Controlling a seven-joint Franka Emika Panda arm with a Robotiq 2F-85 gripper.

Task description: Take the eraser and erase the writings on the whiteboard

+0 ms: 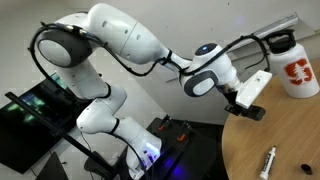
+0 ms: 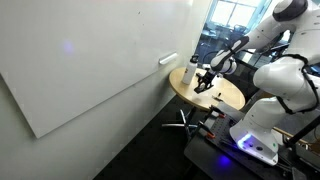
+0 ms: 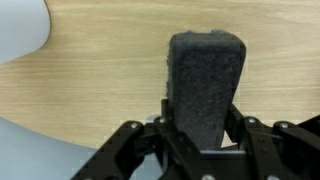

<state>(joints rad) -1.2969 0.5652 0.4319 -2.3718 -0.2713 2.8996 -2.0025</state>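
Next, my gripper lowers the eraser onto the bare tabletop [image 1: 261, 118] beside the white bottle and releases it there, because the block still hangs just above the wood.
My gripper [image 3: 200, 128] is shut on the eraser [image 3: 205, 80], a dark felt-faced block that sticks out from between the fingers above the wooden table top. In an exterior view the gripper [image 1: 243, 104] holds the eraser [image 1: 256, 88] just above the round table, beside the bottle. The gripper also shows in an exterior view [image 2: 205, 80], over the table. The whiteboard [image 2: 90, 60] is a large white board on the wall, away from the gripper. No writings can be made out on it at this size.
A white bottle with an orange logo [image 1: 295, 68] stands on the round wooden table [image 1: 285, 135] near the gripper. A slim white marker [image 1: 268, 162] lies near the table's front. The robot base [image 2: 262, 130] and a dark monitor [image 1: 35, 115] stand beside the table.
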